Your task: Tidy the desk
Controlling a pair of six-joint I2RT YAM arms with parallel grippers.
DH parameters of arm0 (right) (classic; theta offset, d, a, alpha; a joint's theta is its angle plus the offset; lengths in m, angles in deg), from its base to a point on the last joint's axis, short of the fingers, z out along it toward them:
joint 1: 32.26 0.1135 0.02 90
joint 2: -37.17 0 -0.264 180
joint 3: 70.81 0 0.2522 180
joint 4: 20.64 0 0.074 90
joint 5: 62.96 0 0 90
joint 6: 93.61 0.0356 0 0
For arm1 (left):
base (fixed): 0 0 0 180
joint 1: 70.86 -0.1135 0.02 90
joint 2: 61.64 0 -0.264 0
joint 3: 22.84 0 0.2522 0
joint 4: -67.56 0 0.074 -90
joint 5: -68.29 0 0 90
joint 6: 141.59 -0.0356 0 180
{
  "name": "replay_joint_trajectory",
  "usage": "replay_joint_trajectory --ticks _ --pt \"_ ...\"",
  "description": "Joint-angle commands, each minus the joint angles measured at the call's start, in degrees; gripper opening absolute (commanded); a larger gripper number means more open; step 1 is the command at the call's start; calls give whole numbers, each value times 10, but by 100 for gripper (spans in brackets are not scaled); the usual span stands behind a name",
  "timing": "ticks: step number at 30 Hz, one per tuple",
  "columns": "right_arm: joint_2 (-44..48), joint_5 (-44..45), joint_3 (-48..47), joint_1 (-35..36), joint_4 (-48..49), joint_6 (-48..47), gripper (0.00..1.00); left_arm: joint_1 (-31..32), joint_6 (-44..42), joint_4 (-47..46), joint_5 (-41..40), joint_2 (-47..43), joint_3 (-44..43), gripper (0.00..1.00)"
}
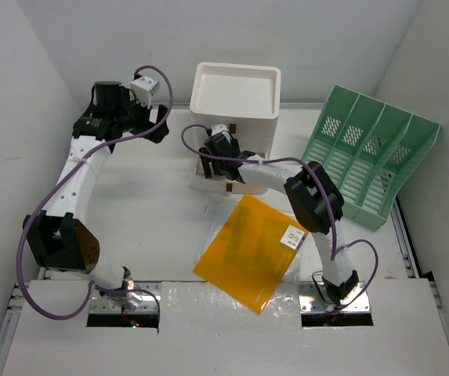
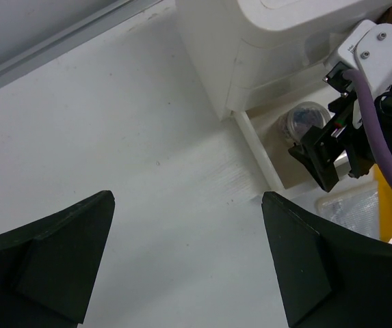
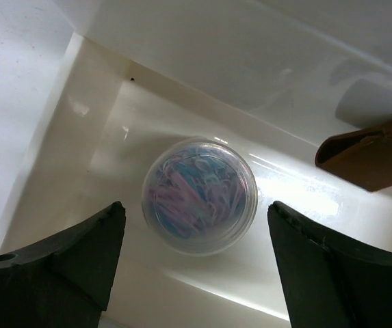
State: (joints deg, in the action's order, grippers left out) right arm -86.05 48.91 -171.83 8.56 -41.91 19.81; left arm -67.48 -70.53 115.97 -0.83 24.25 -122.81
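Note:
Next, my right gripper lifts over the drawer front, then moves back toward the drawer's brown tab, since the tab sits on the outer side of that front.
The white desk [image 1: 153, 204] holds a white drawer box [image 1: 236, 98] at the back centre, with its bottom drawer [image 3: 79, 157] pulled out. A clear round tub of coloured paper clips [image 3: 199, 195] lies in that drawer. My right gripper [image 3: 196, 266] is open just above the tub, a finger on each side, not touching it; it also shows in the top view [image 1: 212, 149]. My left gripper [image 1: 160, 129] is open and empty over bare desk [image 2: 113, 137] left of the drawer box [image 2: 278, 48]. The left wrist view also shows the tub [image 2: 305, 121].
An orange folder [image 1: 251, 251] with a white label lies tilted on the desk at the front centre. A green slotted file rack [image 1: 369, 153] stands at the back right. A brown handle [image 3: 370, 154] sticks out from the drawer above the tub. White walls close in on three sides.

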Motion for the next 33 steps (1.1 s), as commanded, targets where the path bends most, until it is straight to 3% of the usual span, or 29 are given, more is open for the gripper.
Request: replay_joint_trajectory --ticks 1,10,13,15,18,19,21,22,23,27,31,33 --pt "36 -17 -9 -3 12 -4 82 -4 7 -24 15 3 -3 88" --pt "162 -60 73 0 60 -43 82 -3 43 -27 49 52 -52 88" --pt "219 -77 118 9 72 -72 81 12 49 -7 71 92 -111 88" --pt "259 -63 168 22 95 -73 77 32 37 18 44 120 -170 88" --pt "307 -4 263 35 133 -22 60 58 55 -5 0 146 -214 90" --pt "319 2 319 37 174 -8 43 62 64 -11 -5 156 -241 90" --pt "340 16 367 39 212 34 23 66 83 -18 -9 191 -273 91" --pt "344 24 400 44 238 44 5 76 83 -16 -9 204 -306 92" --pt "346 28 413 49 251 53 0 84 76 -9 -14 228 -321 93" --pt "314 33 435 78 295 55 0 123 63 -16 -88 265 -351 93" --pt "263 37 427 78 305 88 0 124 80 -26 -187 304 -388 94" --pt "237 47 417 74 314 97 0 125 80 -29 -193 320 -389 93"
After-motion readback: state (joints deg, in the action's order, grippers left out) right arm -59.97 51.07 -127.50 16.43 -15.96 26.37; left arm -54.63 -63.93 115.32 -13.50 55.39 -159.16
